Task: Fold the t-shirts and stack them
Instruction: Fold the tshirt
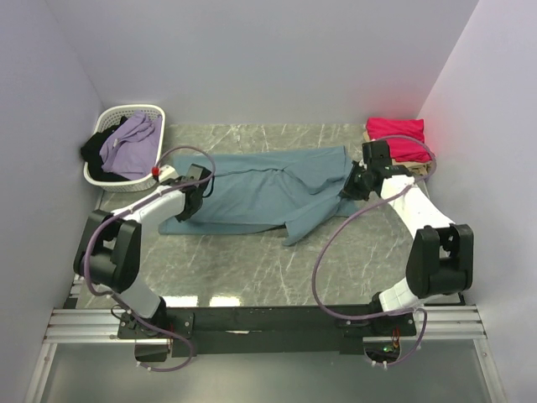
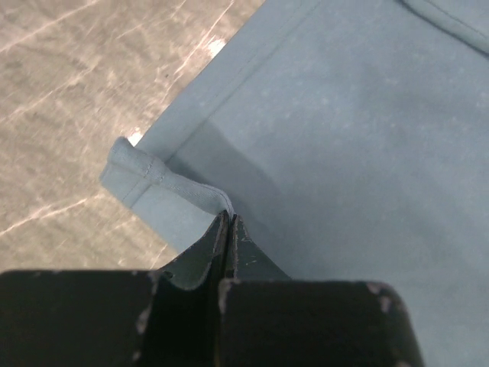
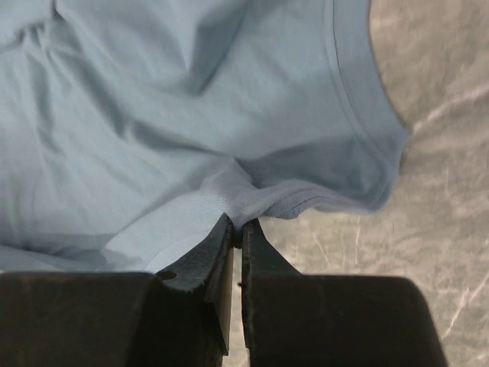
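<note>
My right gripper carries the pinched edge outward over the teal-blue t-shirt next, then opens there, since that edge is still at the t-shirt's near side.
The teal-blue t-shirt (image 1: 260, 189) lies spread across the middle of the table, partly folded. My left gripper (image 1: 190, 204) is shut on its left hem; in the left wrist view the pinched hem (image 2: 164, 187) curls up at the closed jaws of the gripper (image 2: 229, 218). My right gripper (image 1: 351, 186) is shut on the shirt's right edge; in the right wrist view the cloth (image 3: 191, 99) bunches into the gripper's (image 3: 237, 223) closed jaws. A folded crimson-pink t-shirt (image 1: 396, 137) rests on a beige one (image 1: 419, 170) at the far right.
A white slatted basket (image 1: 105, 119) at the far left holds purple (image 1: 132, 144) and black (image 1: 95, 149) clothes. The grey marble table (image 1: 252, 273) shows in front of the shirt. Walls close in on three sides.
</note>
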`<state>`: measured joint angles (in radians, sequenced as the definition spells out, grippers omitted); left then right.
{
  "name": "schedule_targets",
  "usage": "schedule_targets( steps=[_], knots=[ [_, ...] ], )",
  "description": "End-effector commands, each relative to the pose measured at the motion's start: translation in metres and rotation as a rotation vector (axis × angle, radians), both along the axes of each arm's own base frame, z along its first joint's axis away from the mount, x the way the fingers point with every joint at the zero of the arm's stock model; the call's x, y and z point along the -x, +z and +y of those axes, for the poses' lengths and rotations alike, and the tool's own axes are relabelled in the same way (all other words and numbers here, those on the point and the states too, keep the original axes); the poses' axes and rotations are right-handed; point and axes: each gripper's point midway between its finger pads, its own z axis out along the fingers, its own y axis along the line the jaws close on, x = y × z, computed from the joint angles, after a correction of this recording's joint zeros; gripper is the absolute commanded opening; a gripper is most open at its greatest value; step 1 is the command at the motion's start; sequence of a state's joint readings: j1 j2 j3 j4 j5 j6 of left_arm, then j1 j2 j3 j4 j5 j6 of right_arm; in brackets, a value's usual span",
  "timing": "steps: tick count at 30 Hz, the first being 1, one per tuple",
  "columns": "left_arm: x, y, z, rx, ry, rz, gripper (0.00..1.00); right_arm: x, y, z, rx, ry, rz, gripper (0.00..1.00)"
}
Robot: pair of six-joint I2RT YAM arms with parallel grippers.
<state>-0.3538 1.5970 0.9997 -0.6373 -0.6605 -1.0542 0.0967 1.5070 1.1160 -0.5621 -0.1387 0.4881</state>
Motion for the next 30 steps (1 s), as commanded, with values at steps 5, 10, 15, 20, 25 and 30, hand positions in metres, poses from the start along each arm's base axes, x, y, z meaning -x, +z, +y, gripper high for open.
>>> schedule_targets(
  steps=[5,10,15,20,25,30],
  knots=[
    [-0.044,0.017,0.002,-0.021,-0.029,-0.061,0.01,-0.046,0.016,-0.008,0.000,-0.038,-0.049,0.00],
    [-0.058,0.012,0.005,-0.045,-0.038,-0.046,0.01,-0.063,-0.001,-0.009,-0.001,-0.044,-0.001,0.00],
    [-0.066,-0.006,0.005,-0.064,-0.043,-0.001,0.01,-0.073,-0.024,-0.006,-0.014,-0.040,0.045,0.00],
    [-0.072,-0.012,0.008,-0.090,-0.038,0.002,0.01,-0.084,-0.031,-0.008,0.002,-0.052,0.053,0.00],
    [-0.081,-0.007,0.010,-0.106,-0.036,-0.023,0.01,-0.097,-0.033,-0.007,0.003,-0.032,0.030,0.21],
    [-0.087,0.009,0.014,-0.128,-0.024,-0.060,0.14,-0.100,0.003,0.001,-0.036,0.003,-0.110,0.36]
  ],
)
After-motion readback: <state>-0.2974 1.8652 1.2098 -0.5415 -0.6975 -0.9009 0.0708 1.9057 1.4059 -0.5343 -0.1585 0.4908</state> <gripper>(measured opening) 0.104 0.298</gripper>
